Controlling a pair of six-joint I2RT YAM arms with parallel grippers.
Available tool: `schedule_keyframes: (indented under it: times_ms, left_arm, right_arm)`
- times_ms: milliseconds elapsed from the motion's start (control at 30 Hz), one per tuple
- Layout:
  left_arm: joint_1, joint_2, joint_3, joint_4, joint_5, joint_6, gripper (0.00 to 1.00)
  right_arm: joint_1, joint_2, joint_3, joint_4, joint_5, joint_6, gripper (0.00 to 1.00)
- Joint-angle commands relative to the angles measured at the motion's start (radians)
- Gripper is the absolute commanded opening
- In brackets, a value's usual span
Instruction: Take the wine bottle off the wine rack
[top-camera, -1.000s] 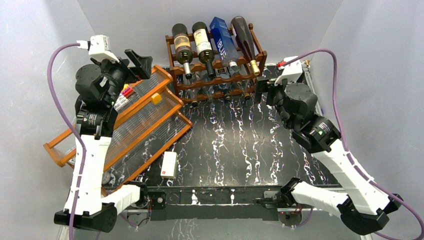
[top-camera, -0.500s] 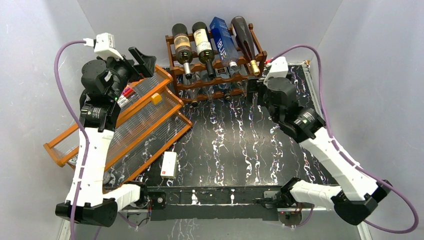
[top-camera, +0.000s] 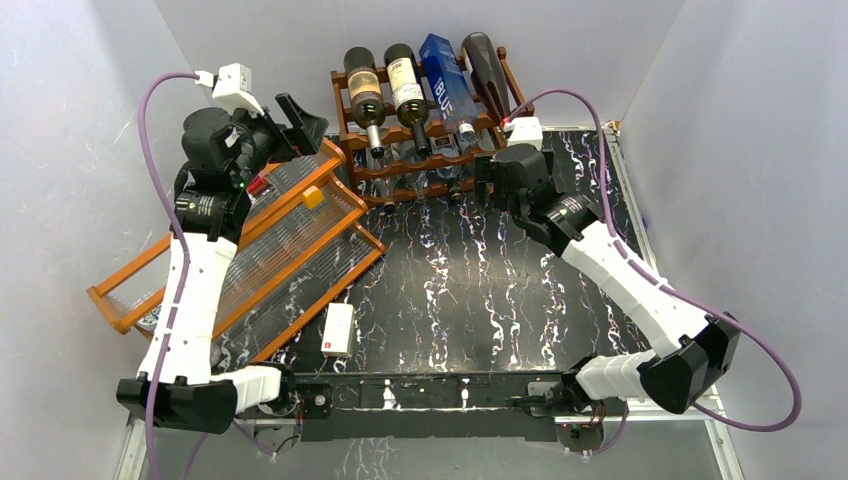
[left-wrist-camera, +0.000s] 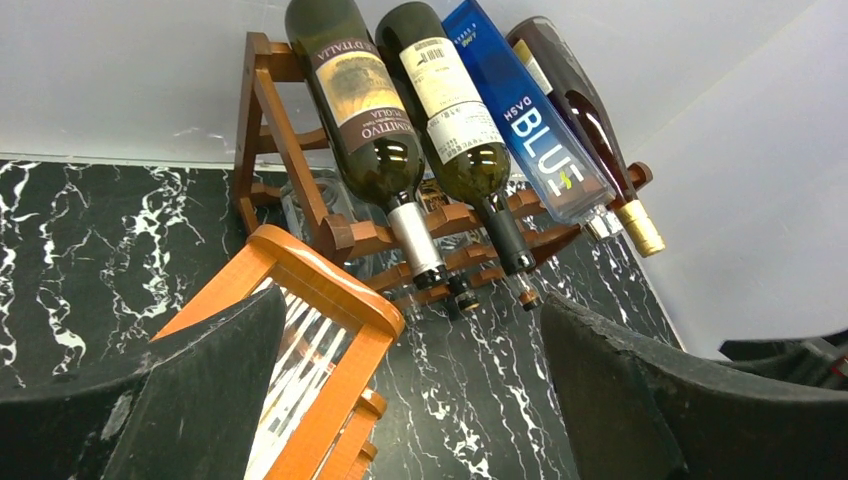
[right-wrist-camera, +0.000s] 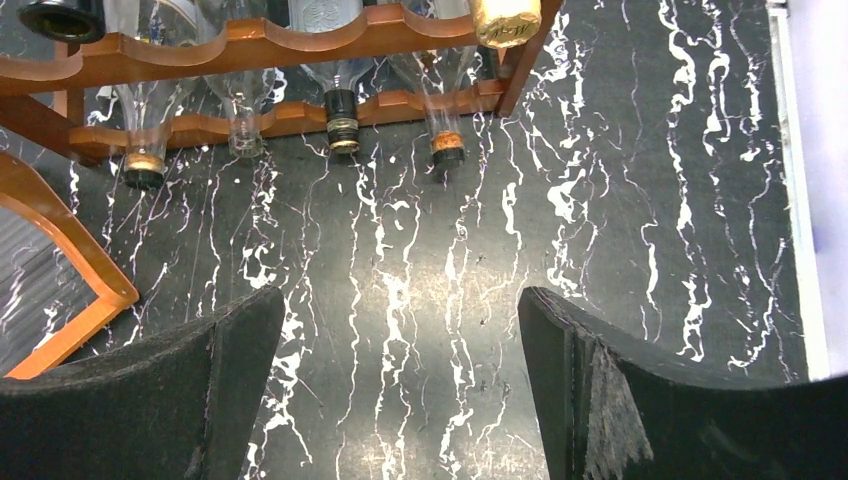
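Observation:
My right gripper is going to swing outward and turn sideways onto the gold-capped neck of the dark red bottle, because that neck sticks out past the front bar of the rack.
The dark reddish-brown wine rack (top-camera: 398, 136) stands at the back centre. Its top tier holds two dark green labelled bottles (top-camera: 363, 88), a blue bottle (top-camera: 447, 85) and a dark red, gold-capped bottle (top-camera: 490, 75). Clear bottles lie in the lower tiers. My left gripper (top-camera: 300, 118) is open and empty, left of the rack above the tray's corner. Its view shows the rack (left-wrist-camera: 262, 110) and the bottles (left-wrist-camera: 350, 90) ahead between the fingers (left-wrist-camera: 200, 390). My right gripper (top-camera: 485, 178) is open and empty, at the rack's front right, over the bottle necks (right-wrist-camera: 447, 135) and the lower rail (right-wrist-camera: 280, 40).
An orange-framed tray (top-camera: 108, 300) with clear ribbed panels lies tilted at the left, its corner near the rack (left-wrist-camera: 330, 300). A small white box (top-camera: 339, 329) lies on the black marbled table near the front. White walls close in on three sides.
My right arm has stretched left and forward, bringing its gripper to the rack's front right. My left gripper has moved right, closer to the rack. Both stayed open.

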Motion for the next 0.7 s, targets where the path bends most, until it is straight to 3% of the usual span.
schedule_keyframes:
  times_ms: [0,67,200,667]
  left_arm:
    - [0.001,0.005,0.045,0.005,0.067,-0.015,0.98]
    - [0.001,0.013,0.042,0.009,0.087,-0.024,0.98]
    - [0.001,0.023,0.036,0.011,0.122,-0.036,0.98]
    - [-0.005,0.027,0.028,0.014,0.216,-0.054,0.98]
  right_arm:
    - [-0.080,0.028,0.056,0.083,-0.140,0.014,0.98]
    - [-0.126,0.039,0.060,0.086,-0.235,-0.004,0.98]
    - [-0.167,0.051,0.072,0.084,-0.193,-0.016,0.98]
    - [-0.473,0.116,0.232,0.100,-0.559,0.043,0.98]
